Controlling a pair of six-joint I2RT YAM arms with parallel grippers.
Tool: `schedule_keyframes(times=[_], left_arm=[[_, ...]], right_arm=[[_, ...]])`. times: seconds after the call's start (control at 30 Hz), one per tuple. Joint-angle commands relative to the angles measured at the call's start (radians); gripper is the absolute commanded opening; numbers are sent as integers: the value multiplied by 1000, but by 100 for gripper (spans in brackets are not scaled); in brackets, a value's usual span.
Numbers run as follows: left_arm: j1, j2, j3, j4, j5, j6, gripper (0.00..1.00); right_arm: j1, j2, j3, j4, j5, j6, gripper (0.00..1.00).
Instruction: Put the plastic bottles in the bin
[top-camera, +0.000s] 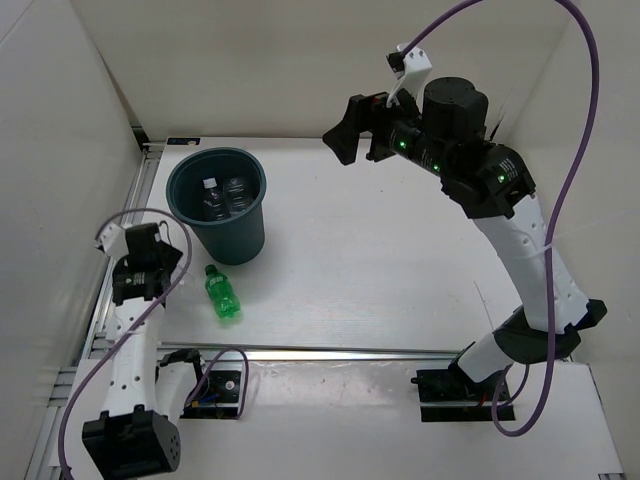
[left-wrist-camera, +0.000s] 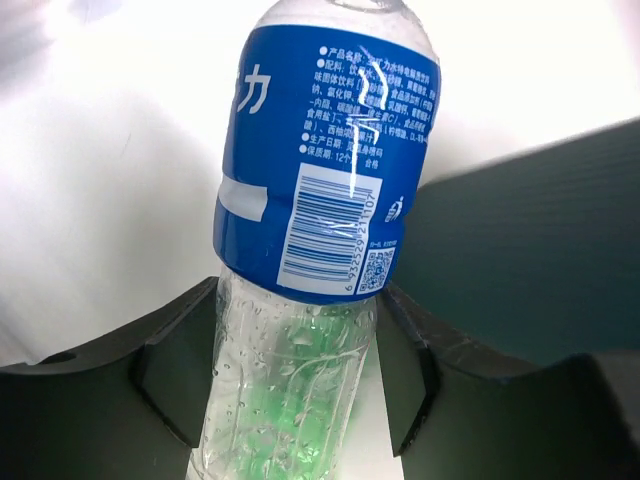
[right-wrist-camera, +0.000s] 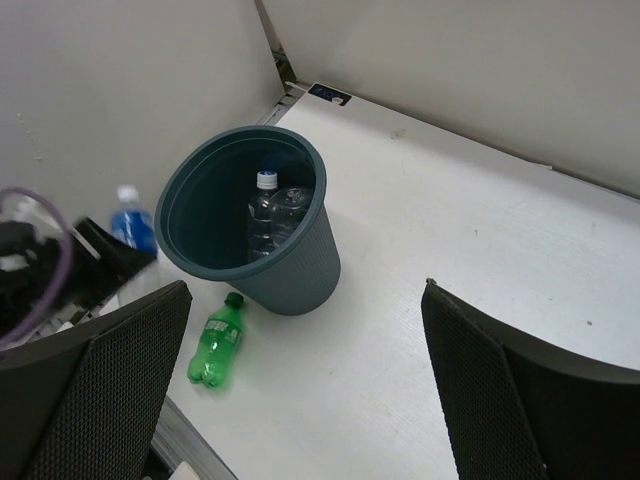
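Note:
The bin's side is beside the clear blue-label bottle. My left gripper will next go up, carry the bottle outward over the bin's opening (top-camera: 216, 187) and let it go.
My left gripper (left-wrist-camera: 290, 370) is shut on a clear bottle with a blue label (left-wrist-camera: 320, 150), its fingers pressing the clear lower body. In the right wrist view that blue-label bottle (right-wrist-camera: 130, 215) stands left of the bin (right-wrist-camera: 300, 270). The dark teal bin (top-camera: 236, 240) stands at the back left with two clear white-capped bottles (top-camera: 225, 195) inside. A green bottle (top-camera: 222, 293) lies on its side just in front of the bin. My left gripper (top-camera: 150, 262) is left of the green bottle. My right gripper (top-camera: 360, 130) hangs open, high over the back of the table, nothing between its fingers.
White walls close in the table at the left, back and right. A metal rail (top-camera: 350, 352) runs across the near edge, and another runs down the left side (top-camera: 120, 240). Purple cables loop from both arms.

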Motion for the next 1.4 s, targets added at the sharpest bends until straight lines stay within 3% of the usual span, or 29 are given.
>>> schedule_keyframes(times=[0.0, 0.13, 0.3, 0.43, 0.6, 0.7, 0.8, 0.83, 0.93, 1.07, 1.1, 1.17, 1.27, 1.37], left_arm=[[5, 2, 210, 32, -72, 10, 39], [-4, 86, 437, 32, -111, 10, 39], [-104, 255, 751, 70, -101, 30, 39], [-220, 475, 905, 104, -79, 56, 41], [-338, 580, 959, 104, -79, 96, 47], [-359, 606, 959, 113, -36, 120, 83], [-383, 599, 959, 113, -33, 131, 100], [-383, 585, 959, 113, -51, 146, 100], [-392, 484, 907, 113, -61, 194, 100], [-317, 265, 698, 153, 172, 312, 100], [-317, 152, 563, 171, 212, 312, 100], [-302, 45, 437, 207, 328, 324, 100], [-302, -126, 236, 207, 356, 245, 100], [-302, -283, 45, 207, 299, 110, 100]], right_arm=[[-3, 1, 40, 17, -3, -10, 100], [-3, 10, 40, 17, -14, -10, 100], [-3, 10, 40, 17, -24, 0, 100], [-3, 10, 40, 17, -34, 0, 100], [-3, 0, 50, 17, -9, -9, 100], [-3, -20, 26, 17, 17, -20, 100], [-3, -31, 17, 6, 31, -30, 100], [-3, -31, 17, -5, 41, -30, 100], [-3, -40, 17, -5, 61, -39, 100], [-3, -40, 17, -14, 71, -39, 100], [-3, -40, 17, -14, 71, -39, 100], [-3, -40, 17, -14, 71, -39, 100], [-12, -31, 17, -14, 71, -39, 100], [-12, -11, 27, -14, 51, -39, 100]])
